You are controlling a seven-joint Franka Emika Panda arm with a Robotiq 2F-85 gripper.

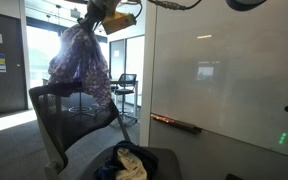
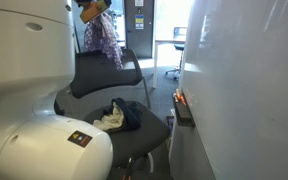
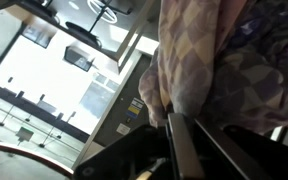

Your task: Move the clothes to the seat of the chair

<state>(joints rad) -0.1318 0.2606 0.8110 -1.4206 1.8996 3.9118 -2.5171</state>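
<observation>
The purple patterned cloth (image 1: 81,60) still hangs above the backrest. Next, my gripper tilts downward, lowers it over the pile of clothes on the seat and releases it.
A purple patterned cloth (image 1: 81,60) hangs from my gripper (image 1: 94,22), just above the backrest of a black mesh office chair (image 1: 59,105). The same cloth shows in an exterior view (image 2: 101,35) and fills the top right of the wrist view (image 3: 219,60), pinched at my fingers (image 3: 174,125). The gripper is shut on the cloth. On the chair seat (image 1: 164,160) lies a pile of clothes, dark blue and cream (image 1: 127,163), also seen in an exterior view (image 2: 119,115).
A whiteboard wall (image 1: 224,70) with a marker tray (image 1: 176,123) stands beside the chair. The robot's white base (image 2: 24,90) fills the near side. Glass doors and other chairs (image 1: 126,90) lie behind.
</observation>
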